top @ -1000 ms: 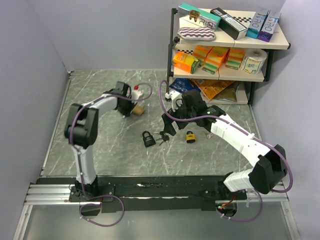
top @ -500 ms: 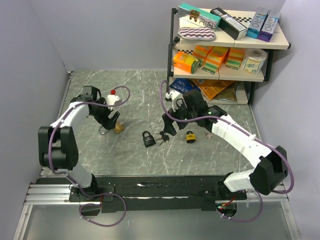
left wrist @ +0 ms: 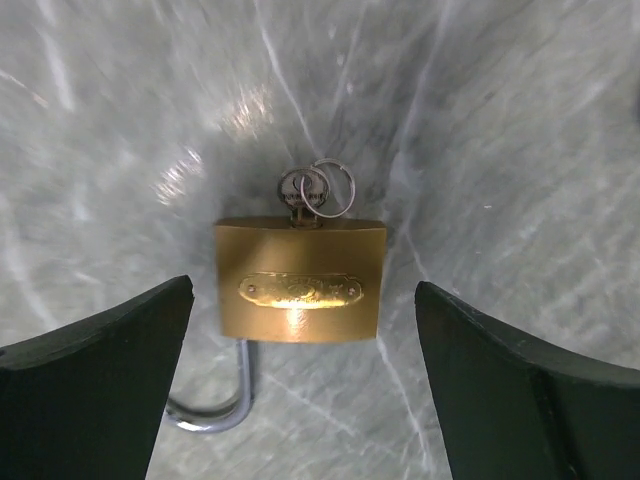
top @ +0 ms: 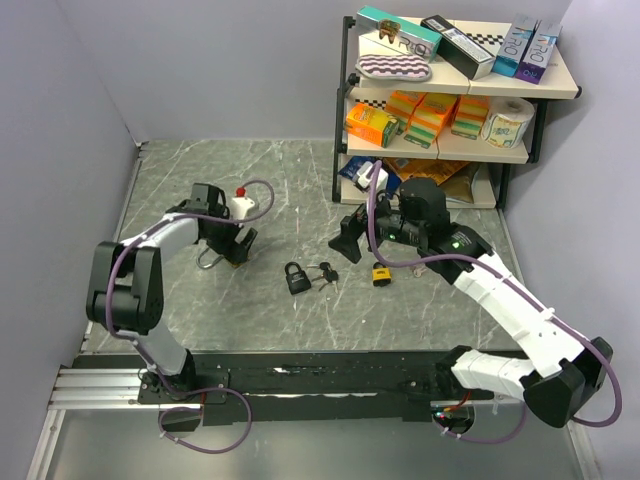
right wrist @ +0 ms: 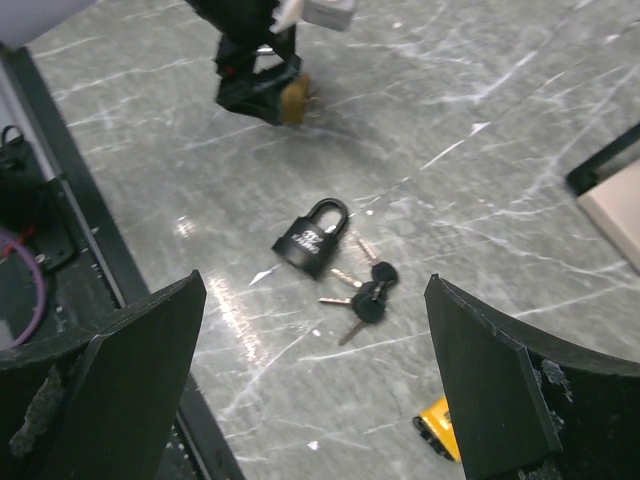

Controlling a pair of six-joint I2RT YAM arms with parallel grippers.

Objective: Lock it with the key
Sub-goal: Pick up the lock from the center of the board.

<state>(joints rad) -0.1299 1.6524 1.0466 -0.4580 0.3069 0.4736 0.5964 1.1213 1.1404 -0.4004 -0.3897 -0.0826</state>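
Note:
Next, my right gripper swings left in the top view to the brass padlock and turns onto its key end, which sits uncovered.
A brass padlock lies flat on the grey marble table, with a key and its ring in the keyhole. Its steel shackle stands swung open; it also shows from above as the shackle. My left gripper hovers open right above the lock, a finger on each side and apart from it. A black padlock with a bunch of black-headed keys lies mid-table, and a yellow padlock to its right. My right gripper hangs open above these, holding nothing.
A three-tier shelf stacked with boxes, sponges and a paper roll stands at the back right, close behind the right arm. Grey walls close the left and the back. A black rail runs along the near edge.
The left gripper carried the brass padlock leftward and nearer, opened and let it go onto the table; it now hovers over it. The right gripper has drawn back to the right, away from the black padlock.

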